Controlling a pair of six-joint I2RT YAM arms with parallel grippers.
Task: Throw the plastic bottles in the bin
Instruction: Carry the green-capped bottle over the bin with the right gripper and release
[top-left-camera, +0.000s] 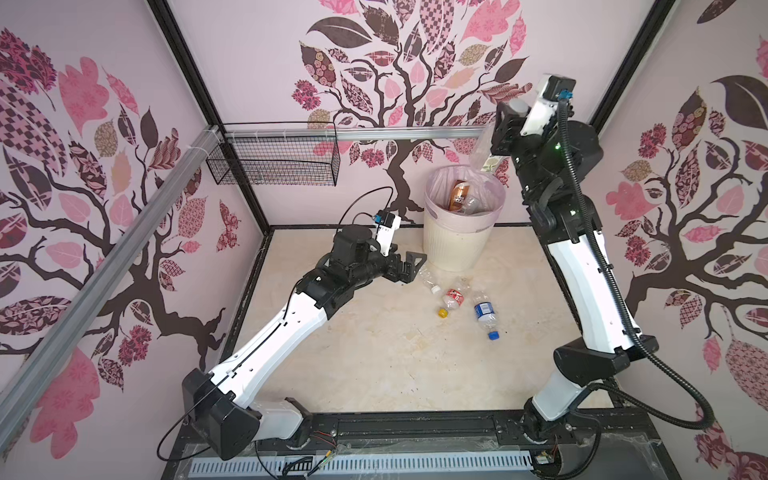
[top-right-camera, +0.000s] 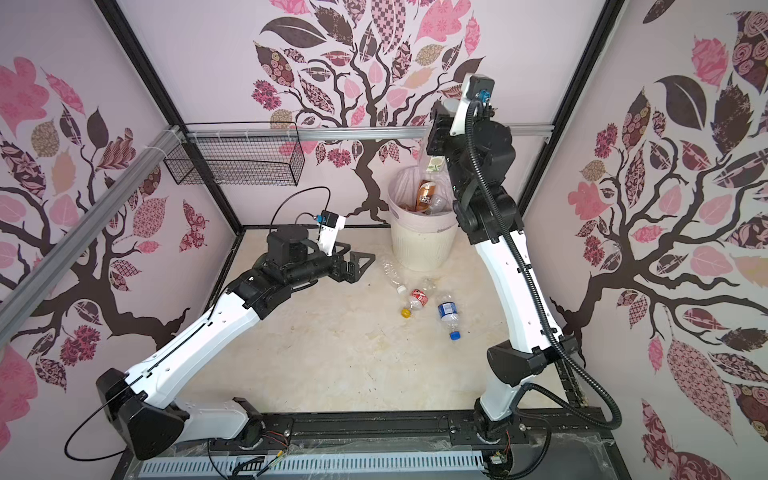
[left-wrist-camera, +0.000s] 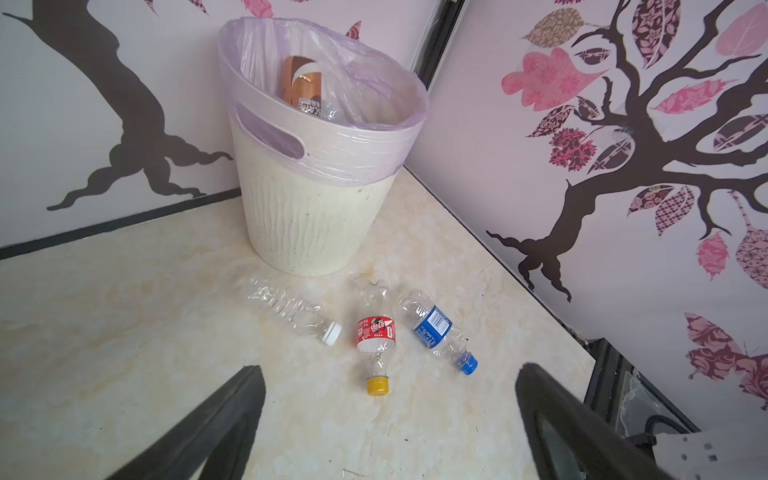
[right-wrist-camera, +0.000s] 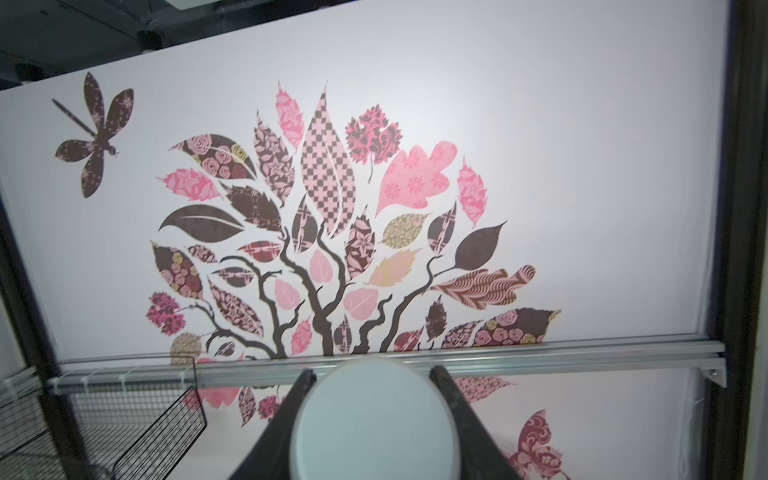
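The bin's bag-lined opening (top-left-camera: 464, 190) is below the robot's right gripper and the hanging bottle, so the right gripper will move down toward it next and release the clear bottle inside.
The cream-white bin (top-left-camera: 455, 245) (top-right-camera: 422, 245) (left-wrist-camera: 316, 216), lined with a pale pink bag, stands at the back wall; a brown-labelled bottle (top-left-camera: 459, 195) and a clear one lie inside. Three plastic bottles lie on the floor in front of it: a clear one with a white cap (top-left-camera: 428, 279) (left-wrist-camera: 291, 309), a red-labelled one with a yellow cap (top-left-camera: 451, 299) (left-wrist-camera: 376, 332), and a blue-labelled one (top-left-camera: 485, 313) (left-wrist-camera: 434, 328). My left gripper (top-left-camera: 409, 266) (left-wrist-camera: 389, 369) is open and empty, well above the bottles. My right gripper (top-left-camera: 505, 124) (right-wrist-camera: 372, 370) is shut on a clear bottle (top-left-camera: 486, 153) hanging above the bin's rim, its pale cap (right-wrist-camera: 374, 419) between the fingers.
A black wire basket (top-left-camera: 274, 162) hangs from the aluminium rail (top-left-camera: 395, 133) on the back wall, left of the bin. Patterned walls close in the floor on three sides. The arm bases sit on a black rail (top-left-camera: 415, 428) at the front edge.
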